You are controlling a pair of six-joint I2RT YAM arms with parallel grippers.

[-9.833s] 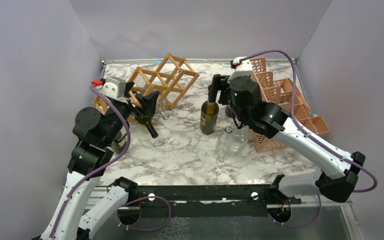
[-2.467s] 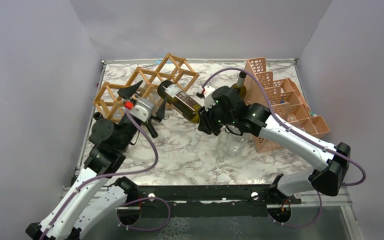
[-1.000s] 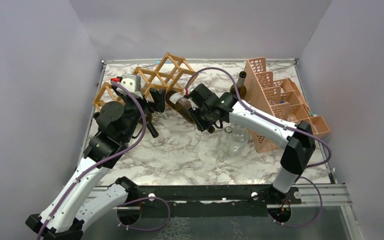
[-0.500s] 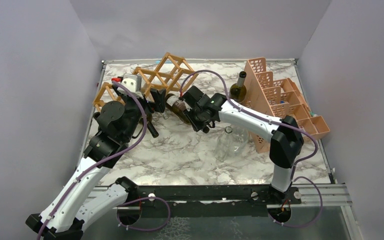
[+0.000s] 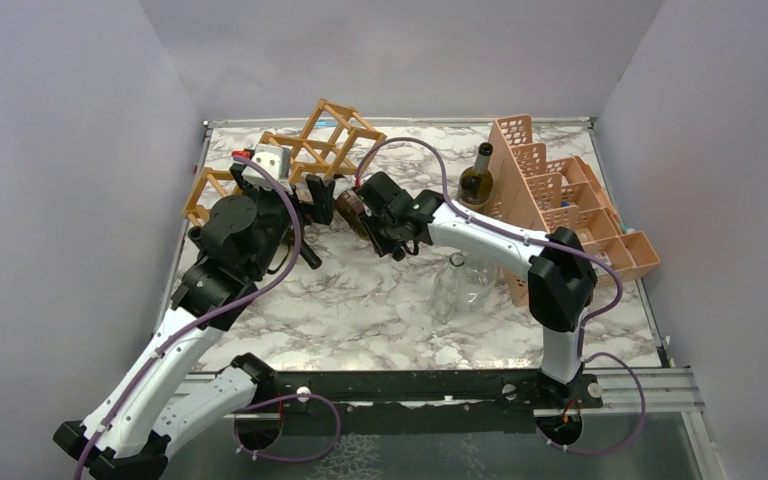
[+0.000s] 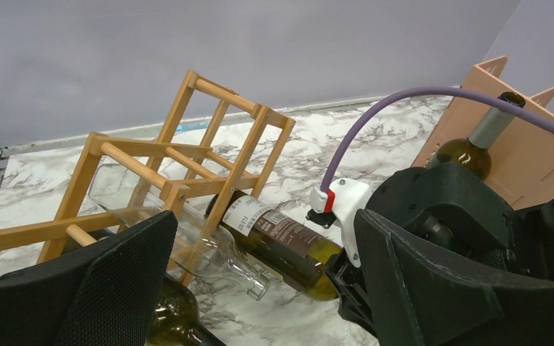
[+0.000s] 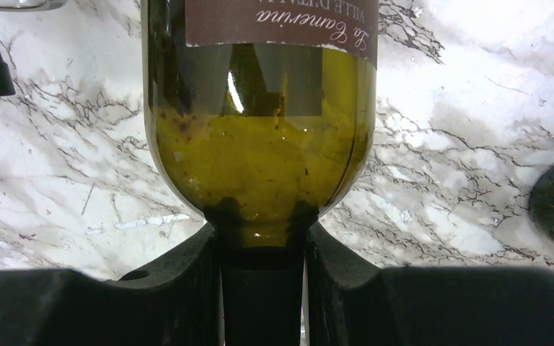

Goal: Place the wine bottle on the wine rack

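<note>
My right gripper pushes the bottle outward into the rack's lower cell (image 5: 346,176) next and releases it. That cell lies outward of my gripper, to its left in the top view.
The wine bottle (image 5: 348,203) is olive green with a white and brown label and lies tilted, base toward the wine rack (image 5: 310,145). My right gripper (image 5: 378,218) is shut on its neck, and the right wrist view shows the neck clamped between both fingers at the shoulder of the bottle (image 7: 260,144), gripper (image 7: 262,249). In the left wrist view the bottle (image 6: 281,241) has its base end inside a lower cell of the light wooden rack (image 6: 187,155). My left gripper (image 5: 295,200) stands open just in front of the rack, holding nothing (image 6: 263,238).
A clear glass bottle (image 6: 187,241) lies in the rack, and a dark green bottle (image 6: 169,317) lies below it. Another green bottle (image 5: 477,180) stands upright against the pink crate (image 5: 570,205). A clear bottle (image 5: 460,285) stands upright mid-table.
My right gripper has moved left with the wine bottle, pushing its base into the rack. The rack has shifted back and tipped up. The left gripper has stayed open.
</note>
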